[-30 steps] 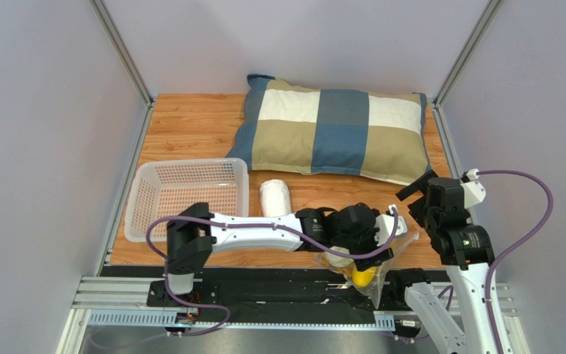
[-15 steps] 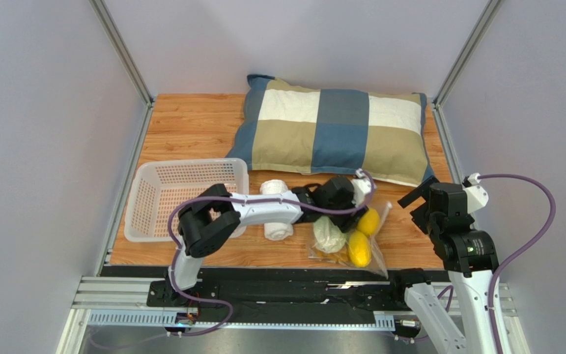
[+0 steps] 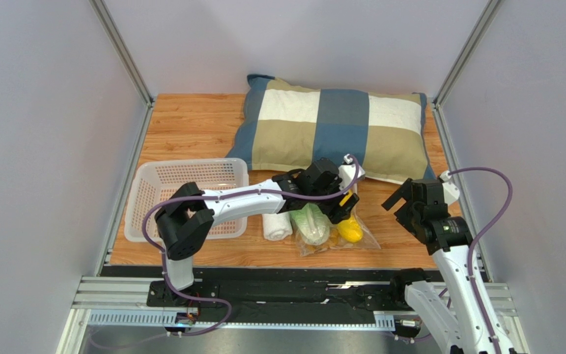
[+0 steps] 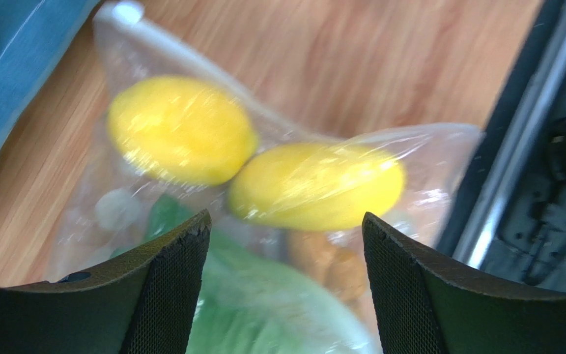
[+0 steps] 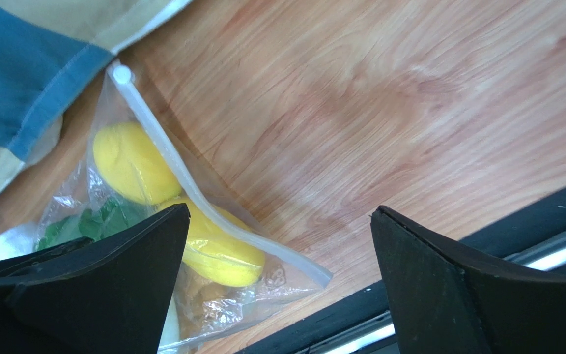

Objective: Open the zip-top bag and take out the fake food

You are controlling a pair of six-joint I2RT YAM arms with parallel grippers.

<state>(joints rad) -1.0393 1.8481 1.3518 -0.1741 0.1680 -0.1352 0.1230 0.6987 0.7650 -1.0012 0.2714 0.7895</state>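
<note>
My left gripper next moves back and down, rightward in the top view, to the empty plastic at the bag's near zip corner beside the lemon.
The zip-top bag [image 3: 367, 240] lies flat on the wood near the table's front edge, its zip strip [image 5: 190, 188] pressed together along the right side. Inside it show two yellow lemons [image 4: 182, 140] [image 4: 315, 184] and the green-and-white cabbage [image 4: 264, 310]. My left gripper [image 3: 340, 210] hangs open just over the bag's far end, and in its wrist view [image 4: 286, 225] the left jaw covers part of the cabbage. My right gripper [image 3: 402, 205] stands wide open to the right of the bag, with nothing between its fingers [image 5: 278, 214].
A checked pillow [image 3: 330, 133] fills the back of the table. A white mesh basket [image 3: 182, 193] stands at the left, with a rolled white towel [image 3: 275, 225] between it and the bag. The black rail [image 3: 264, 284] runs along the front edge.
The left arm swung from the front edge back toward the pillow, and the bag went from the rail onto the wood, further left. The right gripper moved left toward the bag.
</note>
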